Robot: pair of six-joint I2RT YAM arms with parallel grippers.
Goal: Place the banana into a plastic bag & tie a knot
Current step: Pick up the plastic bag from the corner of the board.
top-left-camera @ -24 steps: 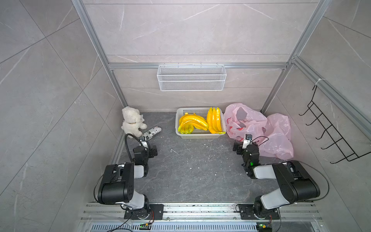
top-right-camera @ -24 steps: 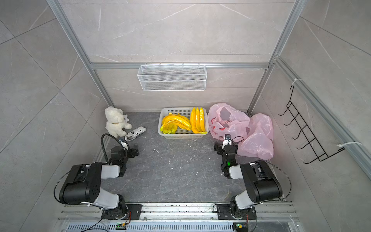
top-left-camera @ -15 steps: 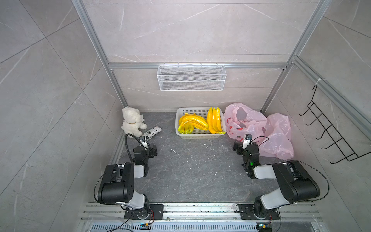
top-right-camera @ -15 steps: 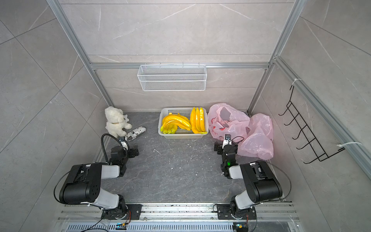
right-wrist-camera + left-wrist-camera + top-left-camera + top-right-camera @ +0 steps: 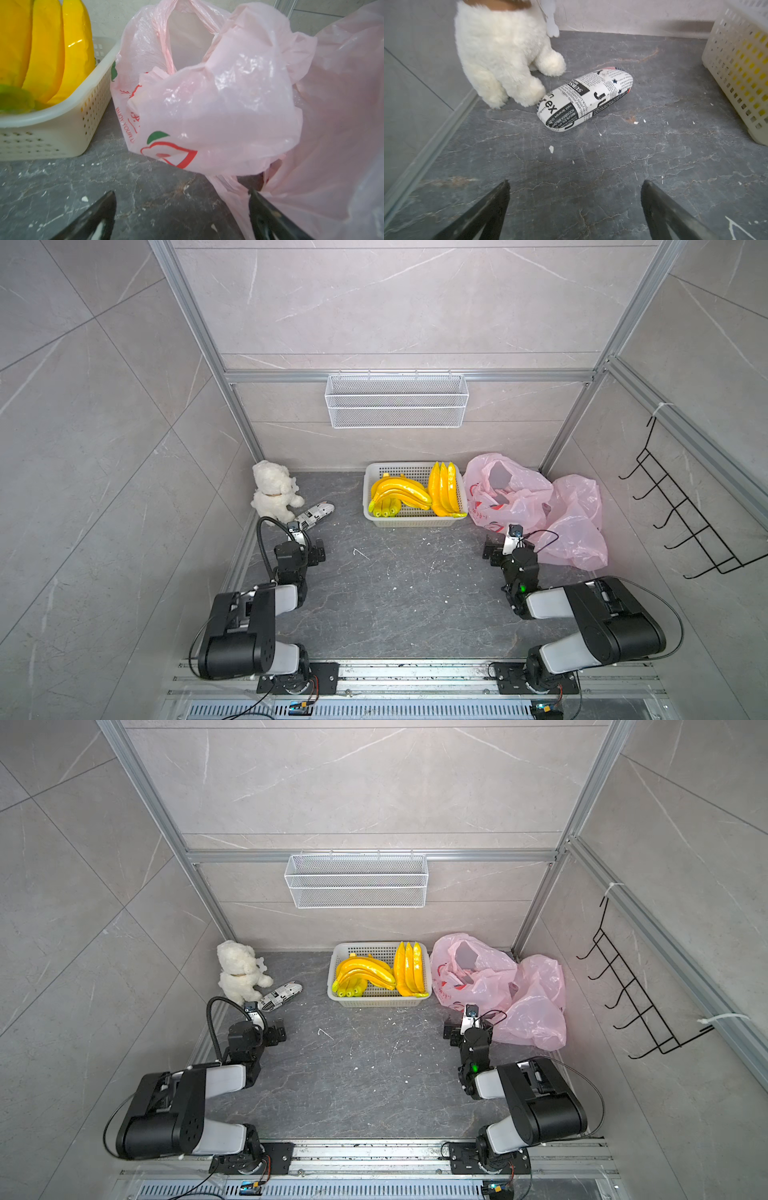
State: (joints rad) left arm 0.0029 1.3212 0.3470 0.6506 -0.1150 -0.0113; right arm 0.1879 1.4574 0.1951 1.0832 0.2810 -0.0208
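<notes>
My right gripper lifts outward, tips down and closes next on the fold at the gaping bag's near rim (image 5: 521,499) (image 5: 244,76), outward of the gripper, above its fingers.
Two bunches of yellow bananas (image 5: 400,494) (image 5: 444,489) lie in a white perforated basket (image 5: 415,523) at the back middle; the right wrist view shows one bunch (image 5: 47,49). Right of the basket sit two crumpled pink plastic bags (image 5: 505,493) (image 5: 577,522), the nearer one with its mouth gaping upward (image 5: 218,108). My right gripper (image 5: 181,193) (image 5: 509,546) is open, low over the floor in front of that bag, and a fold of pink film lies against one fingertip (image 5: 254,196). My left gripper (image 5: 575,185) (image 5: 306,546) is open and empty at the left side, over bare floor.
A white plush bear (image 5: 274,495) and a newsprint-patterned glasses case (image 5: 584,99) lie just ahead of the left gripper. A wire shelf (image 5: 397,400) hangs on the back wall and a black hook rack (image 5: 681,522) on the right wall. Aluminium frame posts border the floor.
</notes>
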